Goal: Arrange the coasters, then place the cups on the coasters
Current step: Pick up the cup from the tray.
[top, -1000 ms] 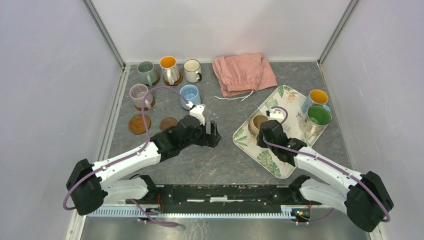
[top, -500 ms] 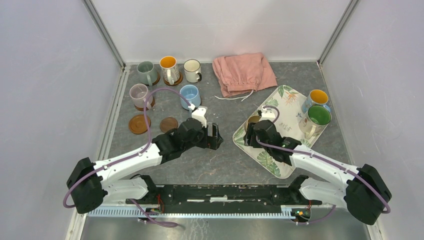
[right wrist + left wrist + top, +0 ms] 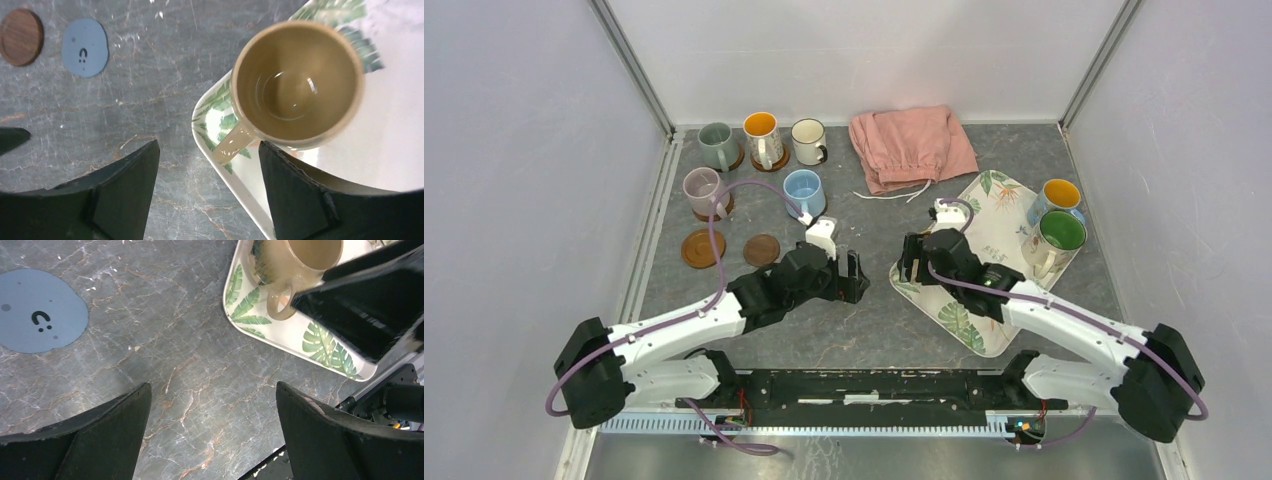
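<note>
The beige cup's handle (image 3: 279, 306) faces the tray's rim, below and, in the top view, to the right of my left gripper, so I should move across and down onto it.
A beige cup (image 3: 295, 80) stands on the left corner of the leaf-patterned tray (image 3: 999, 215), its handle pointing off the tray edge. My right gripper (image 3: 207, 146) hovers open over it, the handle showing in the gap between the fingers and touching neither. In the top view the right gripper (image 3: 913, 259) hides that cup. My left gripper (image 3: 212, 386) is open over bare table, empty, with a blue coaster (image 3: 41, 310) to its left. Two brown coasters (image 3: 702, 248) (image 3: 761, 249) lie bare. Five cups stand at the back left, the lilac one (image 3: 701, 190) among them.
A pink cloth (image 3: 912, 145) lies at the back centre. An orange-inside cup (image 3: 1059, 195) and a green-inside cup (image 3: 1056, 238) stand at the tray's right edge. Walls close in the table on three sides.
My right gripper has opened and swung left and back, now covering the beige cup in the top view. The left arm has shifted slightly.
</note>
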Motion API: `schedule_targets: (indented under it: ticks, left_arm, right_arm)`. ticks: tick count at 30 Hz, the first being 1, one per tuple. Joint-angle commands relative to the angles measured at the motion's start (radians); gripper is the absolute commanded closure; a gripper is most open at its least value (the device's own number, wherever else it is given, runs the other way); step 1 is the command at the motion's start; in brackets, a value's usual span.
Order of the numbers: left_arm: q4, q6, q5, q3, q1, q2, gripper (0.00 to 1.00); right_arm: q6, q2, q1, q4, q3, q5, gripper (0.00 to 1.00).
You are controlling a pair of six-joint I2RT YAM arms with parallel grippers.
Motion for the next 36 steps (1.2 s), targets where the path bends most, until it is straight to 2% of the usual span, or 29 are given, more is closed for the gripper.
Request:
schedule_targets:
  ticks: [1,8,15,19,28,36]
  left_arm:
    - [0.046,-0.045,-0.038,0.015,-0.042,0.033,0.0]
    - [-0.019,0.026,-0.06,0.105,-0.107,0.134,0.01]
    - [0.06,0.061,-0.192,0.233,-0.198,0.344,0.03]
    - [0.078,0.07,-0.199,0.32,-0.212,0.48,0.05]
    - [0.083,0.087,-0.147,0.487,-0.213,0.687,0.15]
    - [0.051,0.114,-0.176,0.61,-0.213,0.821,0.29]
  right_arm:
    - [-0.094,-0.106,0.003,-0.097,0.082,0.152,0.18]
    - [-0.223,-0.272,0.003,-0.185,0.079,0.273,0.15]
    - [-0.304,-0.374,0.004,-0.16,0.074,0.23,0.15]
    - [-0.329,-0.41,0.003,-0.141,0.079,0.218,0.14]
    - [-0.403,-0.509,0.002,-0.153,0.131,0.289,0.12]
    - [-0.447,-0.523,0.003,-0.146,0.163,0.359,0.11]
